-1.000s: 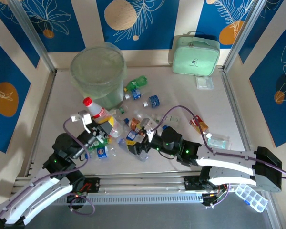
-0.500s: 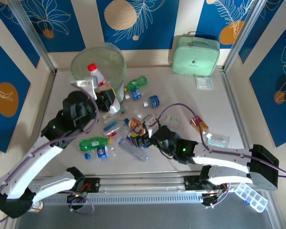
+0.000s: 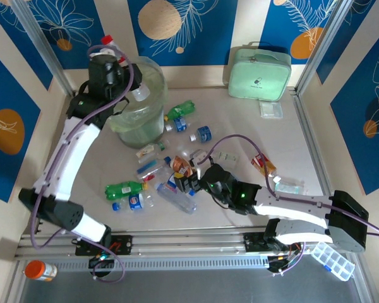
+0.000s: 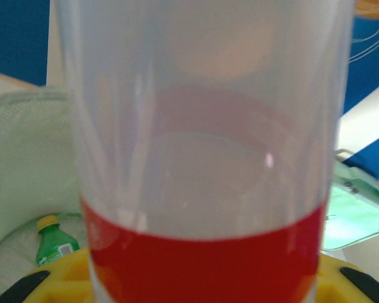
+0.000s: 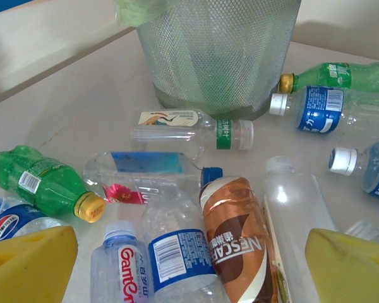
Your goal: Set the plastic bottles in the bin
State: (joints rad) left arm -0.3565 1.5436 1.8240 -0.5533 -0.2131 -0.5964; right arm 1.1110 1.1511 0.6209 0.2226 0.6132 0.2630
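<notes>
I should tip my left gripper downward next and lower it into the bin's opening (image 3: 150,82) (image 4: 35,186) to release the clear bottle, because the bin's bag-lined opening is below that gripper.
My left gripper (image 3: 115,62) is raised over the back-left rim of the bin (image 3: 139,104), shut on a clear bottle with a red label (image 4: 205,265) and a red cap (image 3: 107,41). Below it, a green bottle (image 4: 54,243) lies inside the bin's bag (image 4: 25,145). My right gripper (image 3: 188,183) hangs open low over the pile. Between its yellow pads (image 5: 28,265) lie a Ganten bottle (image 5: 123,268), a blue-labelled bottle (image 5: 177,255) and a brown Nescafe bottle (image 5: 237,243). Several more bottles, such as a green one (image 3: 125,188), lie scattered in front of the bin (image 5: 221,50).
A mint green zipped case (image 3: 258,74) stands at the back right. Small bottles (image 3: 271,108) lie at the right of the table. An orange pill bottle (image 3: 40,270) and a clear organiser box (image 3: 333,260) sit off the table's near edge.
My left arm has carried the red-capped bottle from low in front of the bin up to above its back-left rim. The right gripper has edged slightly towards the pile.
</notes>
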